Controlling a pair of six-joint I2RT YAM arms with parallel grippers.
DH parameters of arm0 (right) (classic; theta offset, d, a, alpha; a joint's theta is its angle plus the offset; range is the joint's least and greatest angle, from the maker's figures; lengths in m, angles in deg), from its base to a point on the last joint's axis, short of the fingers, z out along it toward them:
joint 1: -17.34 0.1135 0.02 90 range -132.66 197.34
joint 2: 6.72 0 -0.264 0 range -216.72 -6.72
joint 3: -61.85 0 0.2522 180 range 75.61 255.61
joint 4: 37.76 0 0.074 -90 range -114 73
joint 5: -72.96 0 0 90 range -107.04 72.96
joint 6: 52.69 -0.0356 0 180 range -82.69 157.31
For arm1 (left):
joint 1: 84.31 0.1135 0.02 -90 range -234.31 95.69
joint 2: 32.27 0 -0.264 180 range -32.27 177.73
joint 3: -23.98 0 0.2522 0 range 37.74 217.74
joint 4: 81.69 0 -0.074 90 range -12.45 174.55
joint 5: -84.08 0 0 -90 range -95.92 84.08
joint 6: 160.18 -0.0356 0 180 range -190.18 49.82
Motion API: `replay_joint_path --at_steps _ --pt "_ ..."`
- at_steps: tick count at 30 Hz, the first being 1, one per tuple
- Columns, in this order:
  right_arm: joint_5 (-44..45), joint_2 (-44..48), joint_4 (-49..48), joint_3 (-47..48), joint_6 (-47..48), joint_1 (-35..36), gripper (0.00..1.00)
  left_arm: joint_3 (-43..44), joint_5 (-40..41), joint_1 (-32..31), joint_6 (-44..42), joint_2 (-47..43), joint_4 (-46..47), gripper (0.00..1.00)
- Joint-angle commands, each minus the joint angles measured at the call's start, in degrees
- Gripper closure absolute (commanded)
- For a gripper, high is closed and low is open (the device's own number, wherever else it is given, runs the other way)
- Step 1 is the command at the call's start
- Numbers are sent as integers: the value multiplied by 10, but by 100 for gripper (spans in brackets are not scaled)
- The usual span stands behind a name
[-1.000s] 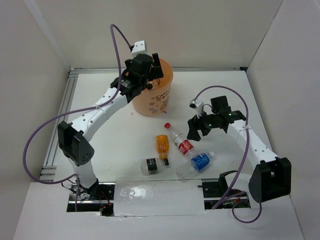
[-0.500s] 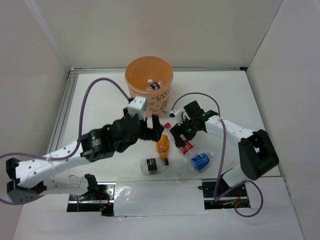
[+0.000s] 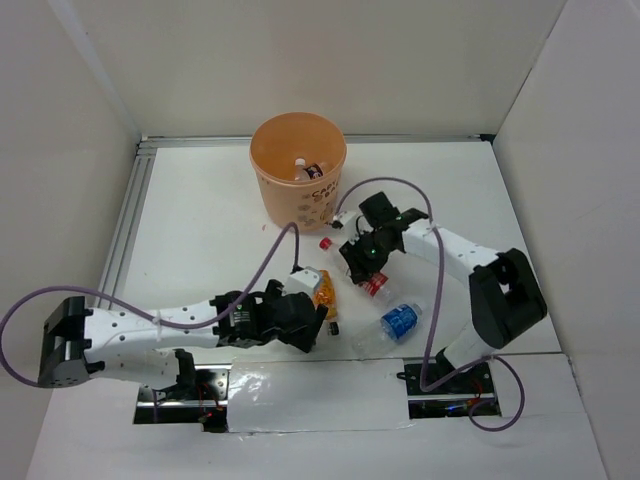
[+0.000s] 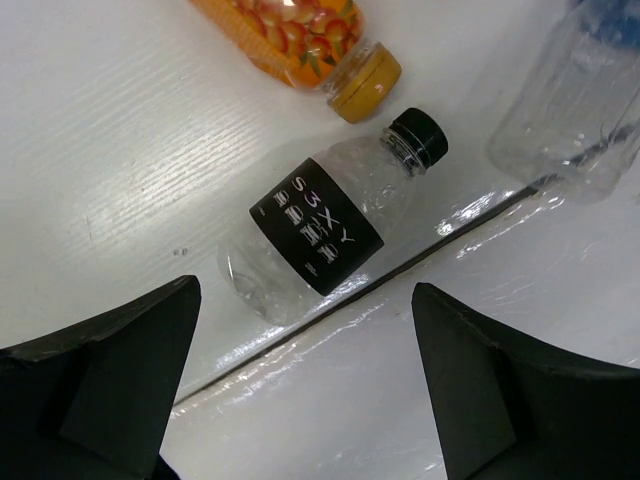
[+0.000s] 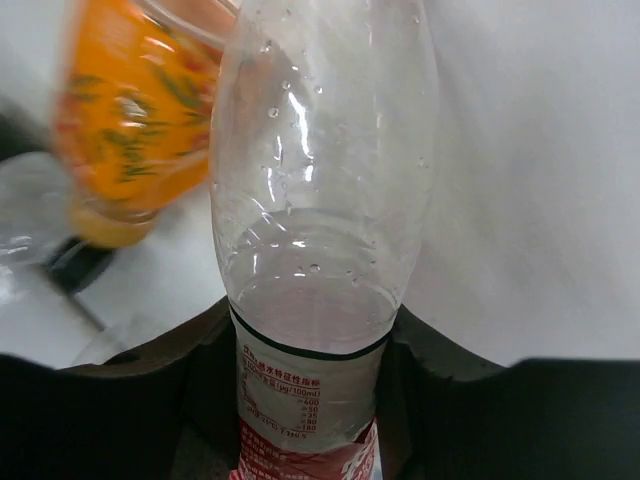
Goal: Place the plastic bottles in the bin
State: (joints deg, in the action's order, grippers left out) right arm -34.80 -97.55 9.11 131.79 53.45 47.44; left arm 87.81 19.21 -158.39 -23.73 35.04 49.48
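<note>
The bottle lies below the left gripper, slanted to its open fingers, so the robot will next lower that gripper and turn it to line up astride the black label (image 4: 316,226).
The orange bin (image 3: 298,195) stands at the back centre with a bottle (image 3: 308,170) lying inside. My right gripper (image 3: 364,262) (image 5: 312,335) is shut on the clear red-label bottle (image 3: 374,287) (image 5: 318,200), its fingers pressed on both sides of the body and the red cap (image 3: 325,242) pointing left. My left gripper (image 3: 305,325) (image 4: 305,400) is open, hanging just above the black-label bottle (image 4: 325,228), which lies on the table. The short orange bottle (image 3: 323,290) (image 4: 300,30) lies beside it. The blue-label bottle (image 3: 398,322) (image 4: 570,90) lies to the right.
A strip of silvery tape (image 3: 310,392) covers the near table edge just below the black-label bottle. An aluminium rail (image 3: 120,250) runs along the left side. White walls close in the table on three sides.
My left arm swung from over the bin down to the near edge above the black-label bottle, leaving a bottle in the bin. My right gripper moved left and closed on the red-label bottle.
</note>
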Motion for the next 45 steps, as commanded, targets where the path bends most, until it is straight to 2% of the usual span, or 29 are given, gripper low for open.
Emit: replay_joint_path --at_steps 1,3,5,8,11,16,21,25,26,28,30,31,34,35,36,40,44,45 --pt "-89 75 122 130 78 -42 82 29 -25 -3 -70 26 39 0" --pt "-111 86 172 194 119 -86 83 35 -38 -3 -109 47 51 0" --pt "-95 107 172 233 139 -94 83 40 -45 -3 -130 63 62 0" --pt "-100 121 161 345 151 -94 85 45 -59 -3 -161 97 62 0" --pt "-132 121 97 435 108 -94 85 45 -70 -3 -185 119 86 0" --pt "-170 97 -169 436 24 -88 85 45 -77 -3 -211 148 97 0" --pt "-181 -17 -226 524 -5 -51 80 40 -77 -3 -224 155 97 0" --pt "-184 -97 -264 549 -28 -30 73 29 -72 -3 -213 155 97 0" --pt "-176 -125 -271 564 -28 -24 71 28 -72 -3 -213 155 102 0" --pt "-161 -152 -271 576 -28 -17 45 23 -72 -3 -213 161 102 0" --pt "-161 -182 -271 596 -34 -17 30 23 -72 -3 -213 168 102 0" --pt "-156 -188 -265 601 -34 -17 18 23 -72 -3 -208 175 102 0" --pt "-168 -188 -260 606 -40 -24 15 18 -77 -8 -202 180 107 0" --pt "-168 -172 -253 612 -45 -30 9 13 -82 -8 -202 180 107 0" --pt "-168 -163 -247 612 -52 -30 7 13 -82 -8 -202 180 112 0" --pt "-194 -109 -219 589 -64 -84 0 6 -82 -13 -202 200 113 2" --pt "-235 -25 -173 522 -45 -140 0 12 -88 -19 -202 216 113 10" --pt "-244 18 -155 499 -26 -153 0 12 -95 -19 -202 223 113 18"
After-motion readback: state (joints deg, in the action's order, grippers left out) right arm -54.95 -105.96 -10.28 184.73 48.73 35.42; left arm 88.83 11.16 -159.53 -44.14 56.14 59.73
